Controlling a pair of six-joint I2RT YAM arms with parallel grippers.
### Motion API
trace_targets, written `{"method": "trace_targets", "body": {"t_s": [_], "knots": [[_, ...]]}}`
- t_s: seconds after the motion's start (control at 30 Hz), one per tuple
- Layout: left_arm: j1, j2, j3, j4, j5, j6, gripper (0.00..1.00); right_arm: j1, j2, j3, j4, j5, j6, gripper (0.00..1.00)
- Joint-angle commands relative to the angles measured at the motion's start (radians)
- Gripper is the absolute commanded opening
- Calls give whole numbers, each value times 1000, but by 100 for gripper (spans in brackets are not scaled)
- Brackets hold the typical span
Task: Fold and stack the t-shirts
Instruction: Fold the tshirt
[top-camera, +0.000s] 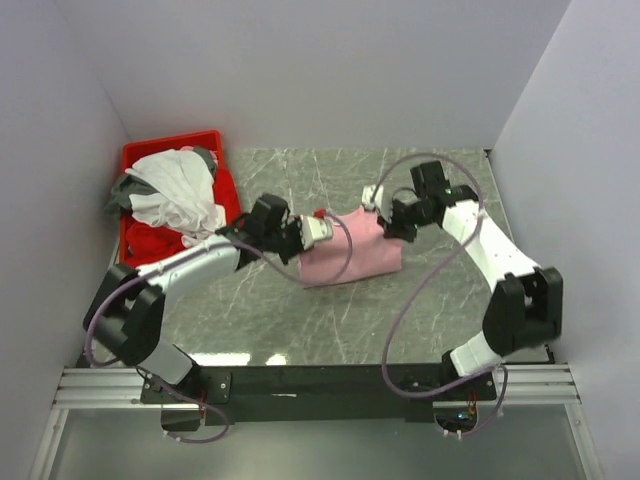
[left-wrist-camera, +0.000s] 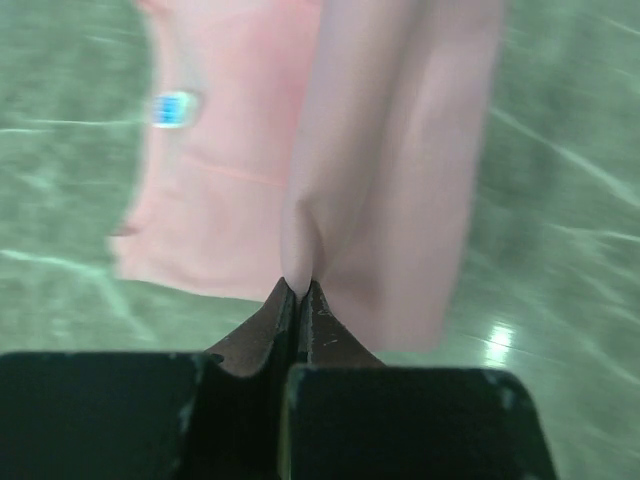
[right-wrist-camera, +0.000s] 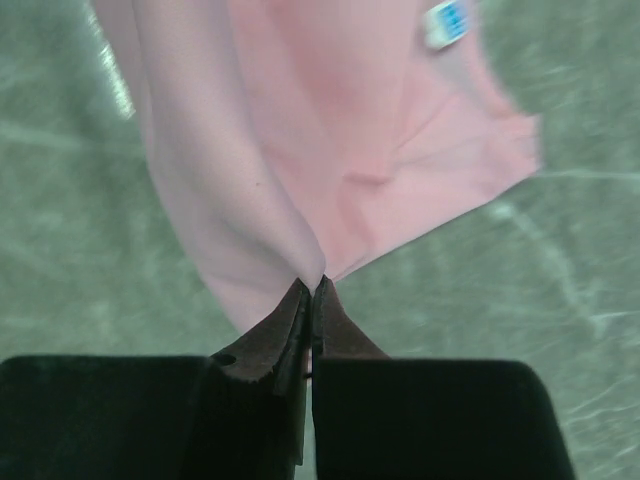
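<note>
The left gripper moves down and outward next and releases the pink t-shirt's edge onto the shirt's own collar end, since that end lies below and outward of its fingers.
A light pink t-shirt (top-camera: 352, 250) hangs stretched between both grippers above the middle of the table. My left gripper (top-camera: 318, 226) is shut on its left edge; in the left wrist view the cloth (left-wrist-camera: 380, 170) is pinched at the fingertips (left-wrist-camera: 300, 287), and a small blue neck label (left-wrist-camera: 174, 108) shows. My right gripper (top-camera: 380, 212) is shut on the right edge, with pink fabric (right-wrist-camera: 300, 150) pinched at its tips (right-wrist-camera: 312, 282). White, grey and red t-shirts (top-camera: 178, 192) lie piled in the bin at the back left.
A red plastic bin (top-camera: 132, 160) stands at the table's back left corner against the wall. White walls close in the left, back and right sides. The green marbled tabletop (top-camera: 290, 320) lies below the hanging shirt.
</note>
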Motion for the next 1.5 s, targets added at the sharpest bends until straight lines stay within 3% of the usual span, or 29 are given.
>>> {"method": "trace_targets", "body": {"t_s": [0.0, 0.17, 0.37, 0.77, 1.3, 1.33, 1.37, 1.43, 1.47], "knots": [[105, 98, 125, 37, 128, 72, 0, -7, 134, 198, 48, -20, 117, 0], [221, 318, 290, 57, 171, 43, 0, -9, 405, 509, 70, -4, 254, 0], [270, 455, 366, 125, 133, 6, 0, -5, 613, 666, 133, 52, 361, 0], [291, 510, 421, 217, 47, -32, 0, -7, 642, 618, 312, 178, 492, 0], [293, 604, 539, 152, -10, -75, 2, -5, 691, 635, 351, 236, 564, 0], [293, 606, 542, 149, -17, -86, 6, -5, 693, 643, 352, 255, 574, 5], [294, 606, 545, 149, -43, -98, 20, -2, 694, 646, 361, 269, 587, 19], [293, 593, 561, 154, -79, -151, 37, -1, 686, 638, 395, 313, 627, 43], [293, 589, 567, 161, -106, -171, 54, -2, 676, 626, 418, 338, 643, 57]]}}
